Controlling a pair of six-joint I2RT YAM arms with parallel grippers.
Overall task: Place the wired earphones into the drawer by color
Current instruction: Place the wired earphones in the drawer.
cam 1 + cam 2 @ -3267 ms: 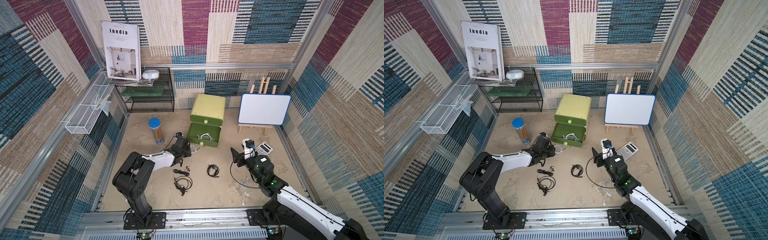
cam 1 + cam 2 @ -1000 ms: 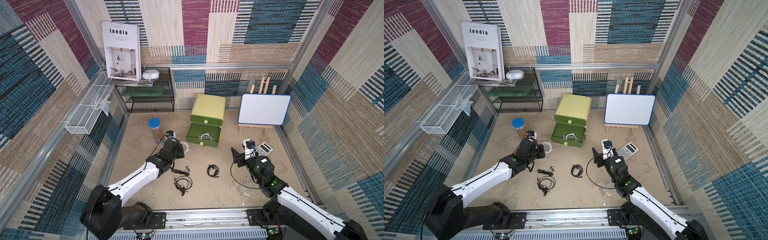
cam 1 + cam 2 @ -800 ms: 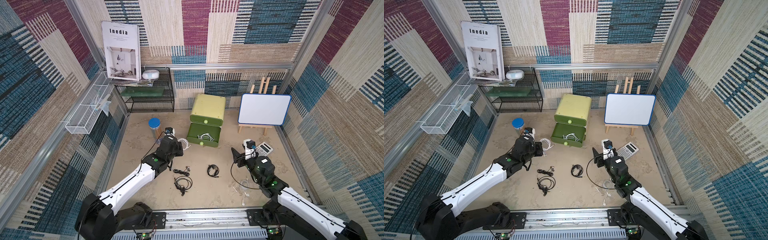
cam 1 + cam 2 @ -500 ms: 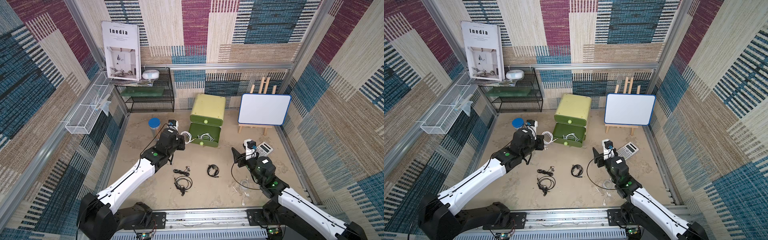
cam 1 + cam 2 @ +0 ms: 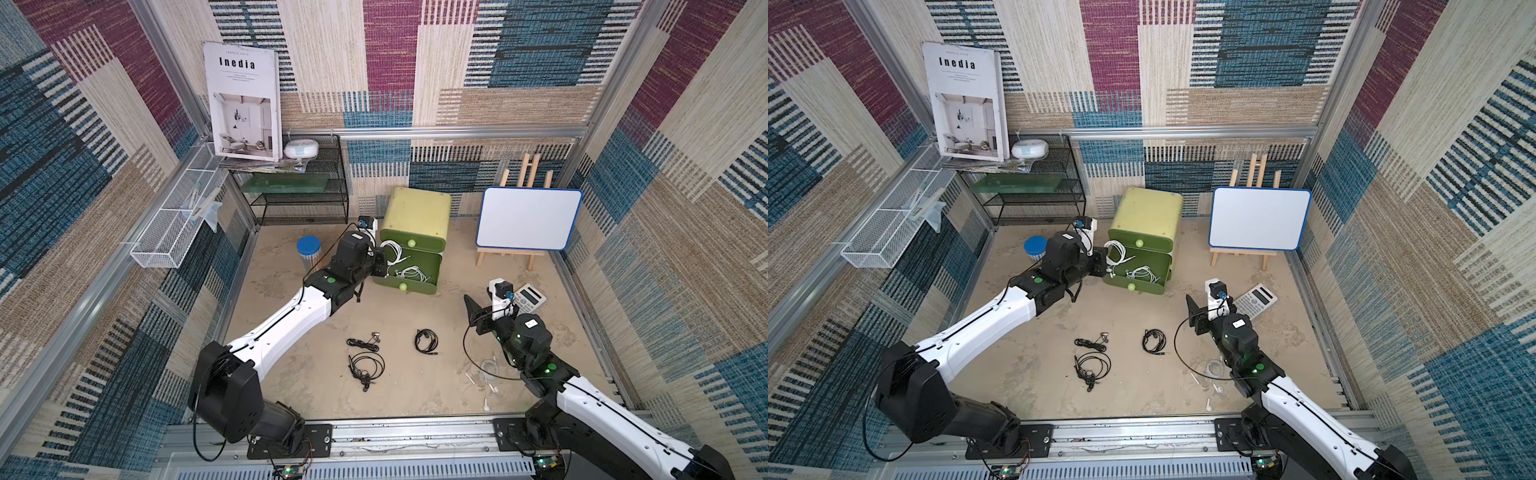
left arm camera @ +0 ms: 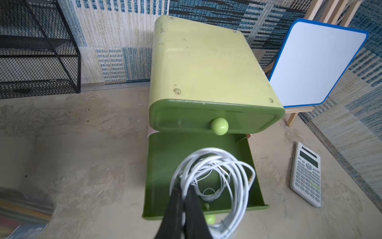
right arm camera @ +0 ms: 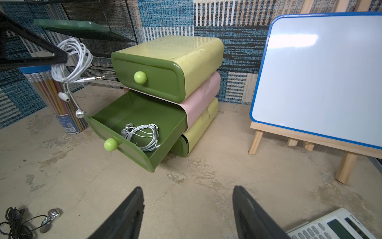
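Observation:
The robot's left gripper will next lower the coil over the bare drawer bottom (image 5: pixel 396 267) (image 6: pixel 164 171) beside the white set below and let go of it, so white stays with white.
My left gripper (image 6: pixel 184 186) is shut on a coil of white wired earphones (image 6: pixel 237 175), which hangs over the front left corner of the open middle drawer (image 7: pixel 144 111) of the green cabinet. In a top view the held coil (image 5: pixel 392 249) hangs beside the left gripper (image 5: pixel 384 259). Another white set (image 7: pixel 142 134) lies inside that drawer. Three black sets (image 5: pixel 363 341) (image 5: pixel 365 368) (image 5: pixel 426 340) lie on the floor in front. A loose white set (image 5: pixel 482 374) lies beside my right arm. My right gripper (image 7: pixel 188 190) is open over bare floor, holding nothing.
A calculator (image 5: pixel 528 297) lies just right of the right gripper. A whiteboard on an easel (image 5: pixel 528 218) stands right of the cabinet. A blue-lidded pencil tub (image 5: pixel 308 249) stands just left of the left wrist. A black wire shelf (image 5: pixel 299 195) fills the back left corner.
The left arm has lifted the white earphones off the floor, up and to the right, over the edge of the open drawer. The right arm has not moved.

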